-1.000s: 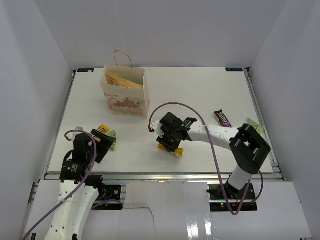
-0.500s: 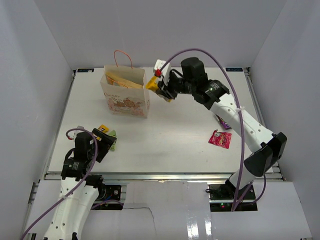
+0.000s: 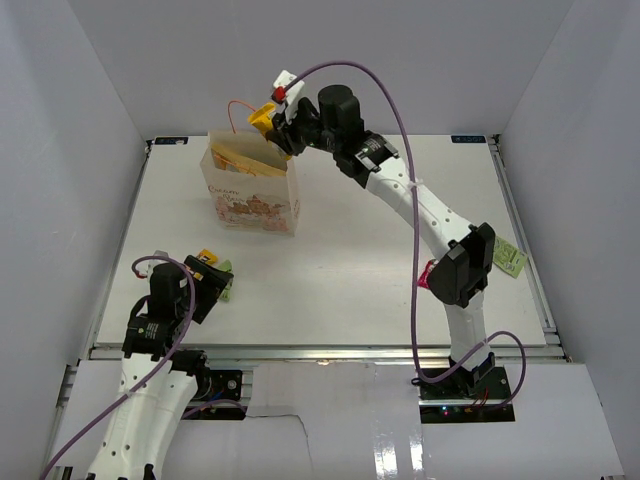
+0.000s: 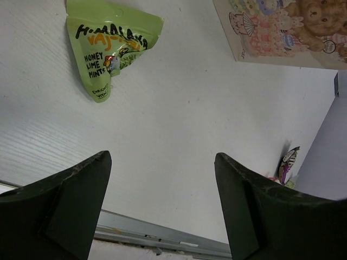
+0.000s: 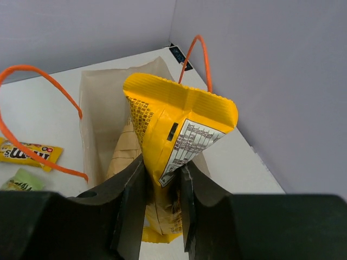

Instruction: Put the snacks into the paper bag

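Note:
The green mint packet is outward of my left gripper and below it. I should move the open fingers outward and down around its narrow end, which points toward them.
The cream paper bag stands open at the back left, with a gold chip bag inside it. My right gripper hangs over the bag's mouth, shut on a yellow packet that points down toward the opening. My left gripper rests open and empty near the front left. Just beyond it lie a yellow candy packet and a small green mint packet. The red-pink pouch peeks out from behind the right arm. A purple bar shows far off in the left wrist view.
A pale green packet lies near the table's right edge. The bag's orange cord handles arch on both sides of the held packet. White walls enclose the table on three sides.
My right gripper has lifted the yellow packet from the front centre of the table and carried it back and left to above the bag's mouth. The left arm has stayed still.

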Motion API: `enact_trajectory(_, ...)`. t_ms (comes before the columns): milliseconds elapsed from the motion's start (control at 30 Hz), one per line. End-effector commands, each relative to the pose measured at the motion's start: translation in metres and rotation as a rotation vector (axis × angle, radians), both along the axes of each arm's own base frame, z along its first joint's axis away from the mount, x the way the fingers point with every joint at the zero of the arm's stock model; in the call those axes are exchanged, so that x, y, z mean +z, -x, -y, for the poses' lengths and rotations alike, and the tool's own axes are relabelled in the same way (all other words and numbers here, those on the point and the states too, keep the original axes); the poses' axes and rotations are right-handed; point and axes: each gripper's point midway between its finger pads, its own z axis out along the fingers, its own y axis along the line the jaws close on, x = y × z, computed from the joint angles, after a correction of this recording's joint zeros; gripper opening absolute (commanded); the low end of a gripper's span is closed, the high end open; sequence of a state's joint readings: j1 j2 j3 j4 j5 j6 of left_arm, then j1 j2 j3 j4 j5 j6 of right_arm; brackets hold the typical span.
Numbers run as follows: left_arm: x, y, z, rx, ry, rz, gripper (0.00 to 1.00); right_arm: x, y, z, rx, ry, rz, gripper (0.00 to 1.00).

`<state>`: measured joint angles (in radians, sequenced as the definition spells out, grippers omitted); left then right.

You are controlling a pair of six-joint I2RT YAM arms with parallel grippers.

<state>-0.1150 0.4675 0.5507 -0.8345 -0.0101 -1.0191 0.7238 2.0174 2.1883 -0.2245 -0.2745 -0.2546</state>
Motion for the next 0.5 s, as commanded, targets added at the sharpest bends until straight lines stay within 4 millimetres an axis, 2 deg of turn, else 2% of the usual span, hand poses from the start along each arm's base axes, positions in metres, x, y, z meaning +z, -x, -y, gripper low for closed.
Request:
enact_trajectory(0, 0.004, -0.002, 0.002, 0.002, 0.017, 0.021, 0.87, 0.054, 0.007, -0.015, -0.009, -0.136, 0.111, 0.32)
enact_trajectory(33, 0.005, -0.001, 0.007, -0.021, 0.036, 0.019, 0.87, 0.047, 0.002, -0.019, -0.019, -0.136, 0.112, 0.32)
enact_trajectory(233, 0.004, -0.001, 0.008, -0.026, 0.038, 0.014, 0.87, 0.029, -0.017, -0.026, -0.069, -0.123, 0.134, 0.34)
enact_trajectory(367, 0.002, -0.001, 0.008, -0.021, 0.039, 0.006, 0.87, 0.015, -0.033, -0.025, -0.131, -0.106, 0.162, 0.40)
enact_trajectory(400, 0.002, -0.001, 0.008, -0.021, 0.040, 0.006, 0.87, 0.005, -0.037, -0.025, -0.146, -0.092, 0.155, 0.42)
enact_trajectory(467, 0.002, -0.002, 0.007, -0.014, 0.041, 0.004, 0.87, -0.004, -0.045, -0.020, -0.190, -0.070, 0.160, 0.48)
